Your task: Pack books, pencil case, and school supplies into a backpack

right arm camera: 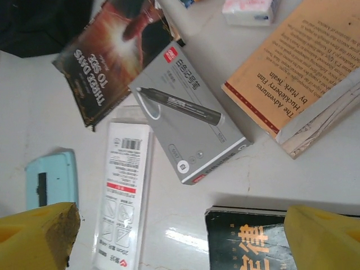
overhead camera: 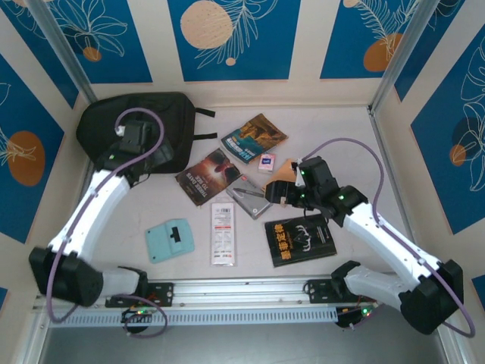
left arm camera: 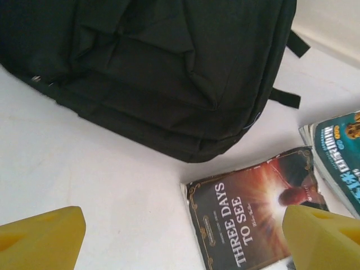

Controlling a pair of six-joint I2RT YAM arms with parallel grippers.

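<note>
The closed backpack's seamed rim runs beside the straps, so the backpack's edge there gets my left gripper next, as it moves outward and lower onto it.
The black backpack lies at the back left. My left gripper hangs open by its near edge, above the front part of the backpack. The blue-and-orange book, orange book and black book lie mid-table. My right gripper is open and empty above the grey case, white packet and black book. The teal piece and tiny box lie flat. The pencil case is out of view.
Blue patterned walls and metal posts enclose the table on three sides. A metal rail runs along the near edge between the arm bases. Bare table lies at the far right and near left.
</note>
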